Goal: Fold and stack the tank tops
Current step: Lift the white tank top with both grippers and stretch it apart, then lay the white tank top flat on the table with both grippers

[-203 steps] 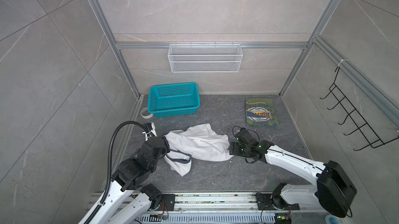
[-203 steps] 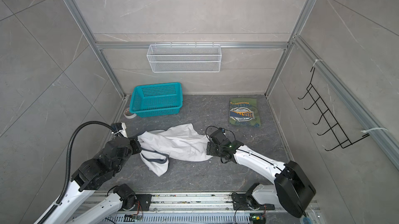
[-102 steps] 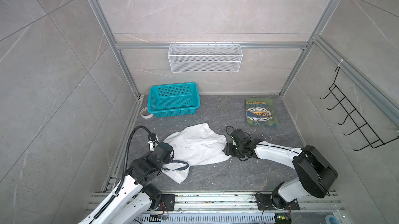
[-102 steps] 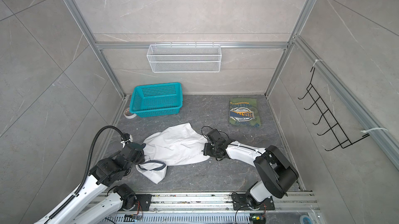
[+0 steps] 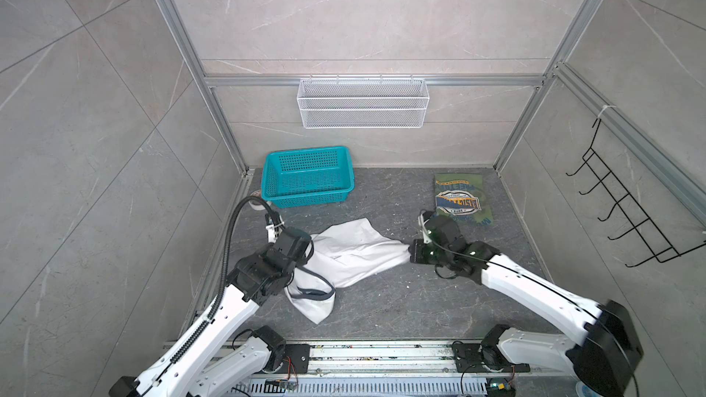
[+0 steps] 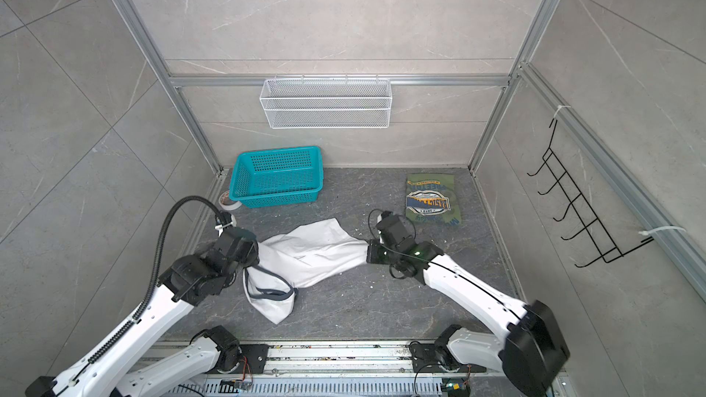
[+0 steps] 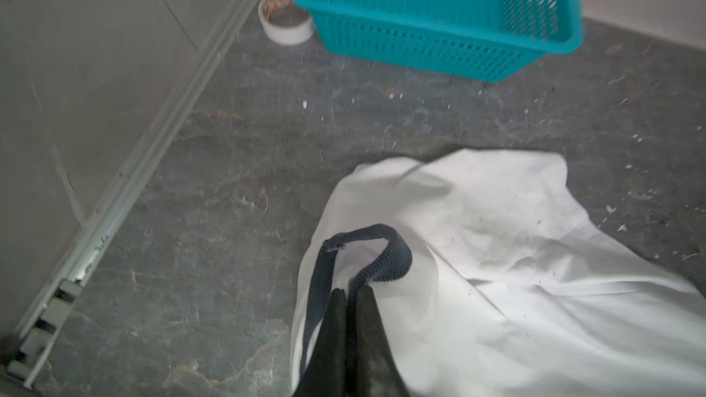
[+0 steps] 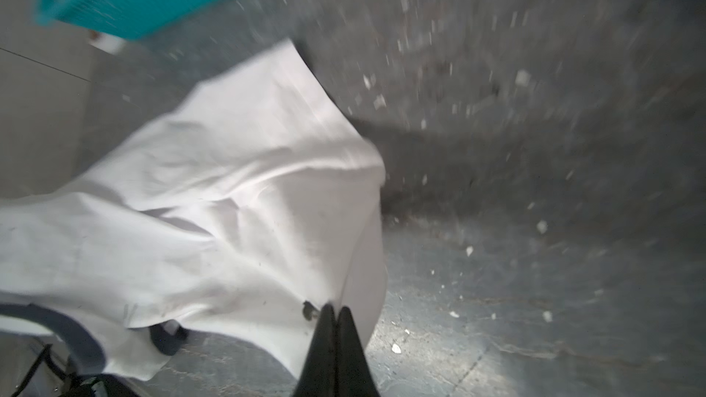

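The white tank top lies crumpled. Next, my right gripper will pull the white tank top's edge away from my left gripper, then move it back and down onto the bare near floor and release it.
The white tank top (image 5: 355, 253) (image 6: 317, 251) with navy trim lies crumpled mid-floor, stretched between my two grippers. In the left wrist view my left gripper (image 7: 351, 292) is shut on its navy trim strap (image 7: 386, 257). My right gripper (image 8: 336, 309) (image 5: 410, 255) is shut on the white fabric's right-hand edge. A loop of navy trim (image 5: 313, 292) hangs towards the front. The olive green tank top (image 5: 460, 198) (image 6: 431, 198) lies folded flat at the back right, graphic up, just behind the right wrist.
A teal basket (image 5: 307, 177) stands at the back left with a tape roll (image 5: 255, 202) beside it near the wall. A white wire basket (image 5: 363, 102) hangs on the back wall and a black hook rack (image 5: 630, 215) on the right wall. White crumbs dot the floor.
My right gripper has gone from open to shut on the white top's right edge. The left arm dipped with the strap. The cloth is now drawn out between both grippers.
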Controlling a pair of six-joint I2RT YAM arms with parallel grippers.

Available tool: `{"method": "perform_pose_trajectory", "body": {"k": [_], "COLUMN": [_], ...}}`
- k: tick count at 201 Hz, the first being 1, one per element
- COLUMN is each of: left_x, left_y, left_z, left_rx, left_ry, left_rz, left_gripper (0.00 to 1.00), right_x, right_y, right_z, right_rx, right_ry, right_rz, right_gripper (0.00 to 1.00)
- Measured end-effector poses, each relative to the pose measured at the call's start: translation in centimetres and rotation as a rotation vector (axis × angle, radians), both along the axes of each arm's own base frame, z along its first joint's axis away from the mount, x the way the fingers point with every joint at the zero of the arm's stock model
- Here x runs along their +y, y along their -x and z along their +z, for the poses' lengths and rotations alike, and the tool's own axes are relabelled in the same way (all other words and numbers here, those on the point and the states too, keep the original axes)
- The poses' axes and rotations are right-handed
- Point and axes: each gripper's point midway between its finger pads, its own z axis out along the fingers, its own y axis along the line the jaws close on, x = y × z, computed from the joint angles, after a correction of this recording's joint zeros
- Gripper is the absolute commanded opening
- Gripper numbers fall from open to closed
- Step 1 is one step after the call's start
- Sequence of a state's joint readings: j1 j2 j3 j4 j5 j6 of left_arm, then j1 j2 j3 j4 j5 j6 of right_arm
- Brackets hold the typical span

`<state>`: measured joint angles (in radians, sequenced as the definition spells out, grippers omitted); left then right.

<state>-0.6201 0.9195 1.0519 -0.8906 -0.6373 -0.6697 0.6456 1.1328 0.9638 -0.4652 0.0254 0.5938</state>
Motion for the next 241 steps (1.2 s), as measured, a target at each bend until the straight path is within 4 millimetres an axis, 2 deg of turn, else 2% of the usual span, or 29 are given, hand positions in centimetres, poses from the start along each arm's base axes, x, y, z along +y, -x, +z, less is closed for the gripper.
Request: {"method": "perform_pose_trajectory", "body": {"k": [14, 17, 26, 37, 46, 54, 64, 72, 85, 101, 112, 134, 150, 166, 179, 191, 205, 218, 241], "left_x": [-0.5, -0.6, -0.7, -0.8, -0.7, -0.6, -0.5, -0.4, -0.5, -1.0, -1.6, -2.6, -2.6, -2.0, -1.7, -1.5, -1.6, -1.6, -1.6], "left_y": [-1.3, -1.4, -1.8, -1.9, -1.7, -1.4, -1.3, -0.9, -0.9, -1.3, -1.6, -1.0, 1.1, 3.8, 5.3, 6.2, 6.7, 6.8, 6.6], "left_z": [4.5, 5.3, 8.9, 13.1, 16.2, 18.2, 19.3, 19.5, 18.4, 14.2, 9.6, -1.7, -9.7, -14.8, -16.8, -17.5, -17.4, -17.0, -15.8], "left_rx": [-0.092, -0.107, -0.188, -0.286, -0.363, -0.418, -0.453, -0.465, -0.454, -0.376, -0.282, -0.034, 0.167, 0.312, 0.369, 0.381, 0.37, 0.352, 0.327], "left_ry": [0.003, 0.007, 0.027, 0.056, 0.08, 0.097, 0.105, 0.108, 0.103, 0.074, 0.058, 0.047, 0.056, 0.077, 0.113, 0.154, 0.209, 0.248, 0.256], "left_rz": [-0.021, -0.027, -0.045, -0.067, -0.078, -0.088, -0.097, -0.106, -0.117, -0.125, -0.135, -0.148, -0.141, -0.108, -0.078, -0.057, -0.038, -0.024, -0.019], "left_gripper": [0.0, 0.0, 0.0, 0.0, 0.0, 0.0, 0.0, 0.0, 0.0, 0.0, 0.0, 0.01, 0.04, 0.1, 0.22, 0.36, 0.53, 0.62, 0.73], "right_x": [-1.4, -1.7, -3.1, -5.0, -6.4, -7.6, -8.7, -9.3, -10.0, -9.9, -9.7, -9.0, -8.7, -9.0, -9.3, -9.5, -9.6, -9.6, -9.6], "right_y": [-0.4, -0.3, 0.2, 1.2, 2.1, 2.9, 3.7, 4.0, 4.1, 3.7, 3.3, 3.5, 4.6, 6.6, 8.3, 9.6, 10.8, 11.4, 11.2], "right_z": [9.0, 10.2, 15.6, 20.4, 22.9, 24.3, 24.9, 24.6, 23.1, 19.6, 16.2, 7.3, 0.1, -6.2, -9.9, -12.3, -14.0, -14.8, -14.4], "right_rx": [-0.199, -0.226, -0.341, -0.447, -0.507, -0.545, -0.567, -0.568, -0.548, -0.484, -0.417, -0.231, -0.065, 0.097, 0.203, 0.279, 0.346, 0.385, 0.379], "right_ry": [-0.042, -0.046, -0.07, -0.087, -0.093, -0.092, -0.086, -0.068, -0.029, 0.037, 0.083, 0.167, 0.211, 0.242, 0.244, 0.237, 0.22, 0.209, 0.201], "right_rz": [-0.028, -0.034, -0.066, -0.104, -0.132, -0.153, -0.175, -0.19, -0.208, -0.206, -0.197, -0.158, -0.134, -0.12, -0.122, -0.129, -0.143, -0.154, -0.164], "right_gripper": [0.0, 0.0, 0.0, 0.0, 0.0, 0.0, 0.0, 0.0, 0.0, 0.0, 0.0, 0.0, 0.0, 0.0, 0.0, 0.01, 0.22, 0.44, 0.62]}}
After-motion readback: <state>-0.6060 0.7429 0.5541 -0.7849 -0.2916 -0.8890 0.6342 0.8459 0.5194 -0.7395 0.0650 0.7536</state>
